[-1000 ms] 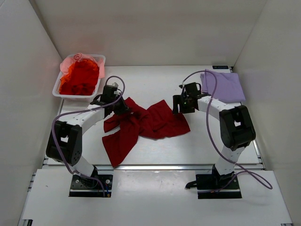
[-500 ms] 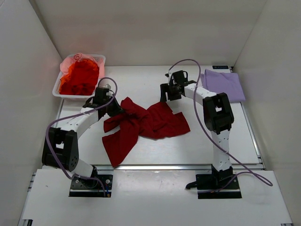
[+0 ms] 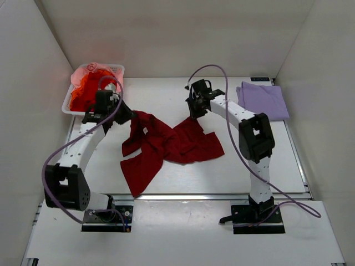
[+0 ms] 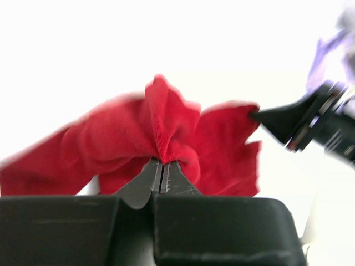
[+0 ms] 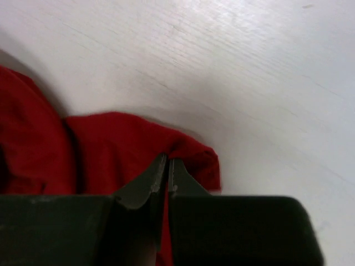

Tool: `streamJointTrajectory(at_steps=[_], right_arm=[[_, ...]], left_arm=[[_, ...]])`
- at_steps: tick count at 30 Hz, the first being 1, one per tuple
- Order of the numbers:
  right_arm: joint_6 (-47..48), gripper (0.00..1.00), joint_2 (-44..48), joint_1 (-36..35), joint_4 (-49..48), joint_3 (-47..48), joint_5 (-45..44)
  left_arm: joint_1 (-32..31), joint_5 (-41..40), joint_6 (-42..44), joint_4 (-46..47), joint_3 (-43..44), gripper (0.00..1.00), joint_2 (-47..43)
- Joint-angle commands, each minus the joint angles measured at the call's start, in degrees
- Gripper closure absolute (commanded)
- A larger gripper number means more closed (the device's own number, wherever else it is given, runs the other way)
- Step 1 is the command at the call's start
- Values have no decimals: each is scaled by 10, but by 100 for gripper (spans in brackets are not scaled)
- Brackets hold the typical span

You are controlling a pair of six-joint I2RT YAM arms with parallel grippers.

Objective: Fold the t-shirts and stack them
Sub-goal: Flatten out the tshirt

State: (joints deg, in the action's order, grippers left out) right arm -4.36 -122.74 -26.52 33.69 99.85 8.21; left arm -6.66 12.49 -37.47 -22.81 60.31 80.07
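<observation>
My left gripper lifts the crumpled cloth next, swings it outward and will let it drop from well above the table, since the bare tabletop beyond the shirt [image 3: 154,95] lies outward.
A large dark red t-shirt [image 3: 166,145] lies crumpled in the middle of the table. My left gripper [image 3: 128,114] is shut on its left upper edge; the left wrist view has the cloth [image 4: 166,138] pinched between the closed fingertips [image 4: 162,165]. My right gripper [image 3: 192,114] is shut on the shirt's upper right corner, and the right wrist view shows that red corner [image 5: 188,152] caught at the tips [image 5: 167,160]. A pale lavender t-shirt [image 3: 262,100] lies folded at the back right. Orange-red t-shirts [image 3: 91,91] and a pink one [image 3: 83,71] fill the basket.
The white plastic basket [image 3: 118,71] stands at the back left, just behind my left arm. White walls close in the table on three sides. A rail [image 3: 188,196] runs along the near table edge.
My right gripper moved left to the shirt's upper corner and closed on it. My left gripper, still shut on the cloth, moved back and left, pulling the shirt's left side toward the basket.
</observation>
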Motion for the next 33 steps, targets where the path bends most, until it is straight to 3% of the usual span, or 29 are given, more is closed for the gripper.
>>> streamJointTrajectory(at_steps=[1,6,10,15,22,27,30,33], right_arm=[[0,100,175,8,24,42,-80],[-12,100,388,22,3,-24,-160],[-28,100,523,38,-16,-80,-167],[-55,100,688,140,-34,-150,-66],[-62,100,748,365,-3,-121,141],[-69,99,725,303,4,-91,114],[-75,100,701,324,-4,-99,162],[-89,100,683,355,-32,-135,213]], left_arm=[[22,0,6,-14,94,100,-83],[50,1,12,-67,172,100,-146],[60,-19,22,-92,215,100,-199],[36,-104,33,-93,257,100,-282],[-45,-193,49,-111,323,100,-318],[-85,-247,67,-130,371,100,-312],[-84,-242,83,-133,365,100,-298],[-50,-184,84,-113,309,100,-283]])
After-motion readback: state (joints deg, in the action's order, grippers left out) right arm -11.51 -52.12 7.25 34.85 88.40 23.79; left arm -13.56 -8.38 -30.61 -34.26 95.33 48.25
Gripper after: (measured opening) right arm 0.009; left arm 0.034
